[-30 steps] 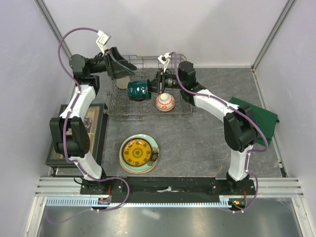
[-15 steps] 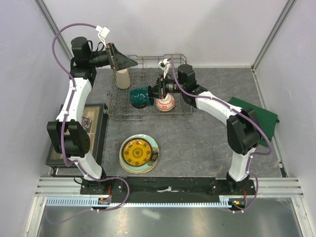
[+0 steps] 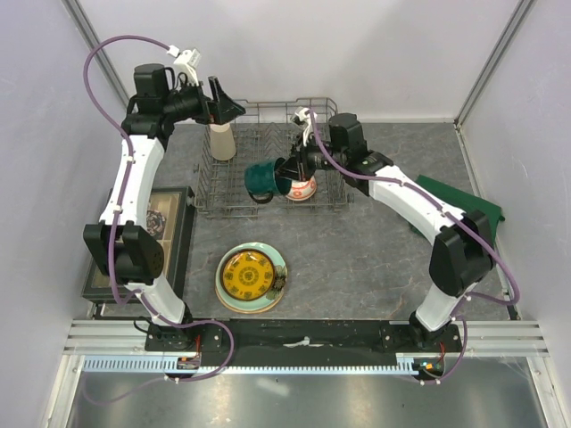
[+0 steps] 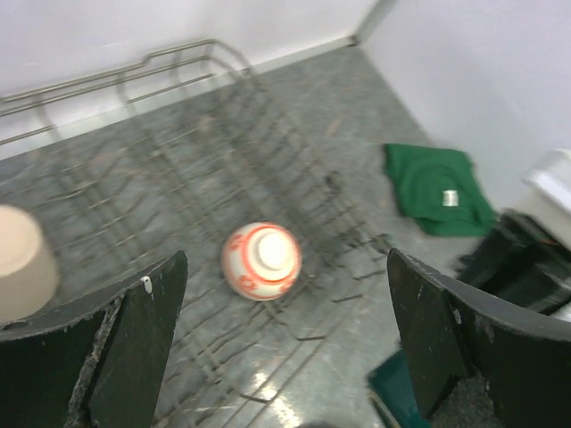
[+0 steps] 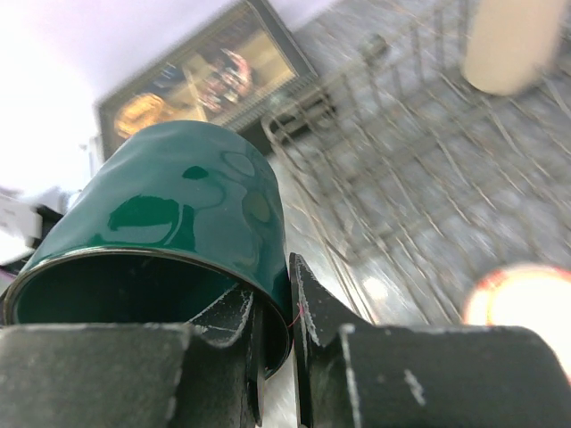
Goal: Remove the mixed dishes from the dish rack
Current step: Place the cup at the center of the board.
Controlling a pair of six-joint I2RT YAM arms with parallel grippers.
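The robot's right gripper is holding the mug [image 3: 260,179] and will next take it back and down onto the clear tabletop [image 3: 312,253] beside the pale-green plate, then let it go.
The grey wire dish rack [image 3: 332,203] stands at the back middle of the table. The tall beige cup [image 3: 221,141] stands upside down in its left end. My left gripper [image 3: 229,108] is open and empty, raised above and behind that cup. My right gripper [image 3: 284,168] is shut on the rim of the dark green mug [image 3: 260,179], one finger inside it, holding it tilted over the rack. The red-and-white bowl [image 3: 303,187] sits upside down in the rack beside the mug. The left wrist view shows the bowl [image 4: 261,259] and cup [image 4: 21,264]. The right wrist view shows the mug [image 5: 174,214].
The small yellow plate [image 3: 249,274] lies on the pale-green plate [image 3: 277,265] in front of the rack. A dark-framed tray [image 3: 182,234] at the left holds a floral plate [image 3: 157,218]. A green cloth [image 3: 471,214] lies at the right.
My left gripper has let go of the beige cup and lifted up and back; the cup stays in the rack. My right gripper has carried the mug slightly forward and down, tilting it.
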